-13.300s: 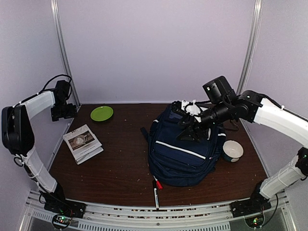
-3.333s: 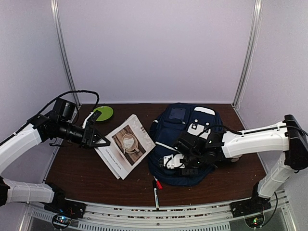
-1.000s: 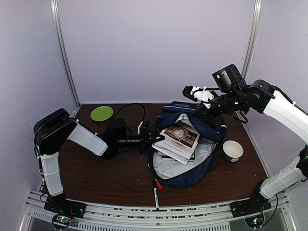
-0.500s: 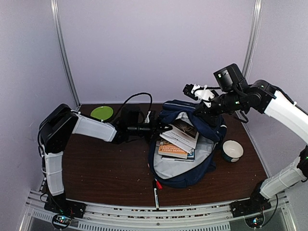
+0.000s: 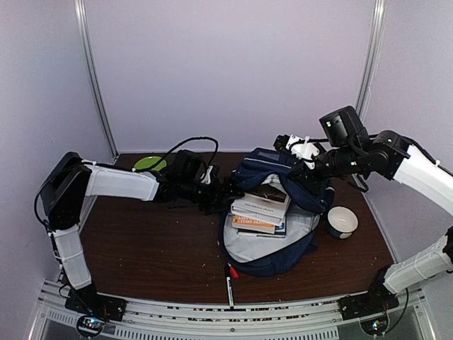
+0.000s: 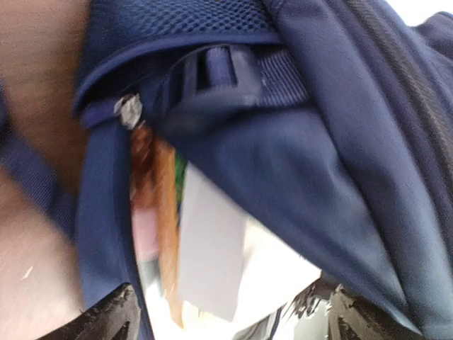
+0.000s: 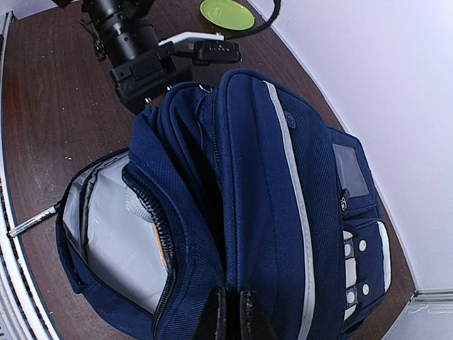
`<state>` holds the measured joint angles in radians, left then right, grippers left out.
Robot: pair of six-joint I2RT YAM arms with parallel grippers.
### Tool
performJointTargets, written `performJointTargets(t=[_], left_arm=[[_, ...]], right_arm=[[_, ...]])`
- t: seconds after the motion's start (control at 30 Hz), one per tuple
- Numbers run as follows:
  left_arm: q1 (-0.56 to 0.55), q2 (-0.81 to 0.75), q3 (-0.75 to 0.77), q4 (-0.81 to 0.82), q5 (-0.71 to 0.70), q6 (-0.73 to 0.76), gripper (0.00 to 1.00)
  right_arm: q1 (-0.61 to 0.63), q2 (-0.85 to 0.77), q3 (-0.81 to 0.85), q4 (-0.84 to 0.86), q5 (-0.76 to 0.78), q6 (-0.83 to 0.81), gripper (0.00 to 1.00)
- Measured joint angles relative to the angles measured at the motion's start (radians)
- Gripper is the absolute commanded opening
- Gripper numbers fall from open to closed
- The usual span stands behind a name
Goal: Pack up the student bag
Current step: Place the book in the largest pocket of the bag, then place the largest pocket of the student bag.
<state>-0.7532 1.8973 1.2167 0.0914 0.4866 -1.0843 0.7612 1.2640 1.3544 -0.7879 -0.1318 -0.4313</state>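
Note:
My right gripper is going to carry the navy top flap back and down next, over the stack of books.
The student bag lies open at mid-table, its pale grey lining showing. A stack of books rests inside it. My right gripper is shut on the bag's navy top flap and holds it up off the opening. My left gripper is at the bag's left rim, its fingertips wide apart and open. White book pages lie just ahead of it, under the navy fabric. In the top view the left gripper sits beside the books.
A green plate lies at the back left, partly behind my left arm. A white bowl stands right of the bag. A white marker with a black cap lies at the bag's near edge, beside a red one. Metal posts stand at both back corners.
My left gripper has opened and let go of the top book, which now lies flat on the stack in the bag. The right gripper has sunk slightly, still holding the flap.

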Motion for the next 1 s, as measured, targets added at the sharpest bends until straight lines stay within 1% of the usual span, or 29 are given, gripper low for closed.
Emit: performJointTargets(t=[0.27, 0.37, 0.43, 0.53, 0.63, 0.7, 0.77, 0.9, 1.0], left_arm=[[-0.002, -0.27, -0.177, -0.177, -0.048, 0.119, 0.98], [-0.006, -0.367, -0.229, -0.278, -0.115, 0.193, 0.98], [-0.007, -0.418, -0.237, -0.351, -0.18, 0.254, 0.98], [-0.007, -0.47, -0.237, -0.408, -0.267, 0.333, 0.98], [-0.007, -0.487, -0.248, -0.413, -0.324, 0.387, 0.98], [-0.005, -0.483, -0.269, -0.406, -0.338, 0.402, 0.98], [0.0, -0.47, -0.299, -0.391, -0.333, 0.407, 0.98], [0.016, -0.431, -0.343, -0.356, -0.319, 0.407, 0.91], [0.019, -0.407, -0.349, -0.329, -0.306, 0.416, 0.85]], right_arm=[[0.0, -0.029, -0.074, 0.027, -0.039, -0.023, 0.0], [0.003, -0.055, -0.14, 0.04, -0.08, -0.065, 0.0], [0.014, -0.072, -0.195, 0.048, -0.095, -0.092, 0.06], [0.07, -0.077, -0.314, 0.084, -0.097, -0.146, 0.18], [0.127, -0.026, -0.388, 0.085, -0.102, -0.186, 0.32], [0.148, 0.008, -0.407, 0.074, -0.112, -0.198, 0.39], [0.152, 0.019, -0.415, 0.059, -0.116, -0.206, 0.41], [0.151, -0.021, -0.401, 0.035, -0.114, -0.225, 0.42], [0.147, -0.05, -0.365, 0.018, -0.105, -0.237, 0.44]])
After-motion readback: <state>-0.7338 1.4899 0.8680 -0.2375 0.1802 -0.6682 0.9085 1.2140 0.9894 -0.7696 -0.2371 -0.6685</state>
